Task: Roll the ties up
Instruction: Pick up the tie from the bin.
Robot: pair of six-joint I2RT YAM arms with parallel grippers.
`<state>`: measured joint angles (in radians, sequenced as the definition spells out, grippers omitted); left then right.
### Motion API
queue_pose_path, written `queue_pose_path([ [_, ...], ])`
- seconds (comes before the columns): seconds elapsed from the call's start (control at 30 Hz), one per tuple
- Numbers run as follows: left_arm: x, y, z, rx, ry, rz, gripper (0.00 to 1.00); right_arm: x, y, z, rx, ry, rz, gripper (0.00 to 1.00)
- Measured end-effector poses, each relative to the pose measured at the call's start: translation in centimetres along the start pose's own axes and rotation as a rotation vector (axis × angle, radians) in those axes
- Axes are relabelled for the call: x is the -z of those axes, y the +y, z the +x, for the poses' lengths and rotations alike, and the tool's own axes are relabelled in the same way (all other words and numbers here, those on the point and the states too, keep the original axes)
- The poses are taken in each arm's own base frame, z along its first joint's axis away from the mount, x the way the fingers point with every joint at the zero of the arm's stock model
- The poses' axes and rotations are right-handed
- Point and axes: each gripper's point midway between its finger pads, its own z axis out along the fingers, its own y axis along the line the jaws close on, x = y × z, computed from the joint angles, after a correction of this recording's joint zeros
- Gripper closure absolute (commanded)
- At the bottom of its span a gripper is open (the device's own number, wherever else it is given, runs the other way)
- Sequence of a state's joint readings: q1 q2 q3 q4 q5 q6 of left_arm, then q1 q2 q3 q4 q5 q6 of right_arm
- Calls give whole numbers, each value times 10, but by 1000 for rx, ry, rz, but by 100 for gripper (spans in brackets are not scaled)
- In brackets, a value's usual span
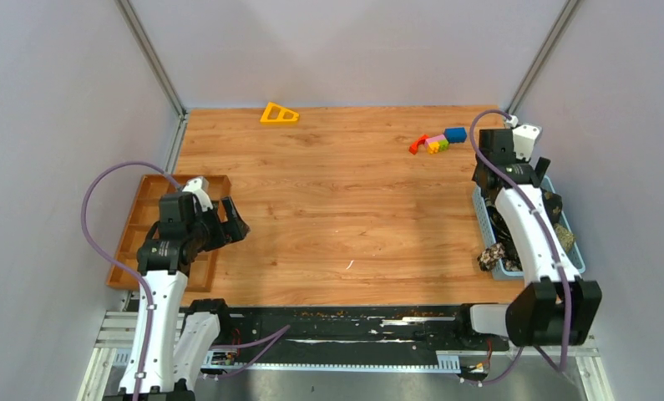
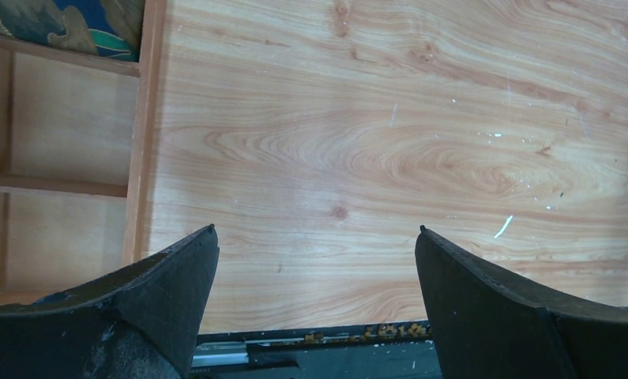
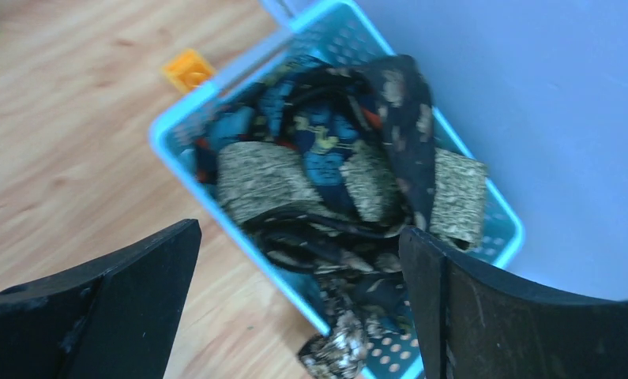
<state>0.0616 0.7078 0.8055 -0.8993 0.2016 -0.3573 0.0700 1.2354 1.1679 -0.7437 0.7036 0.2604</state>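
The black tie is on top of the heap near the basket's side rim, so I will move my right gripper down and toward the wall onto the tie next.
Several ties [image 3: 350, 181], black, blue-patterned and olive-tan, lie in a tangled heap in a light blue basket [image 3: 176, 138] at the table's right edge [image 1: 485, 219]. One speckled tie end [image 3: 334, 351] hangs over the basket's near rim [image 1: 491, 255]. My right gripper [image 3: 298, 229] hovers open and empty above the basket [image 1: 545, 188]. My left gripper [image 1: 236, 219] is open and empty over bare wood beside a wooden tray [image 1: 144, 188], as the left wrist view [image 2: 316, 230] also shows.
The tray's divider wall [image 2: 141, 118] runs along the left; blue-green patterned fabric [image 2: 65, 20] lies in one compartment. A yellow triangle [image 1: 279, 113] and coloured blocks [image 1: 437, 140] sit at the back. Grey walls close in on both sides.
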Motion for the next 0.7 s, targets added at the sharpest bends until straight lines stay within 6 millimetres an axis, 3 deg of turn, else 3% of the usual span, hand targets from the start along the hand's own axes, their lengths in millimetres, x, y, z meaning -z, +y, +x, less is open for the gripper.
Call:
queue_pose_path([
  [0.1, 0, -4, 2, -16, 8, 14, 0, -30, -25, 11, 40, 97, 146, 0],
  [0.33, -3, -10, 7, -38, 36, 35, 0, -71, -69, 24, 92, 220, 363, 0],
  [0.53, -5, -14, 11, -56, 59, 50, 0, -97, -91, 33, 106, 289, 462, 0],
  [0.7, -6, -14, 11, -54, 67, 48, 0, -117, -97, 45, 115, 350, 493, 0],
])
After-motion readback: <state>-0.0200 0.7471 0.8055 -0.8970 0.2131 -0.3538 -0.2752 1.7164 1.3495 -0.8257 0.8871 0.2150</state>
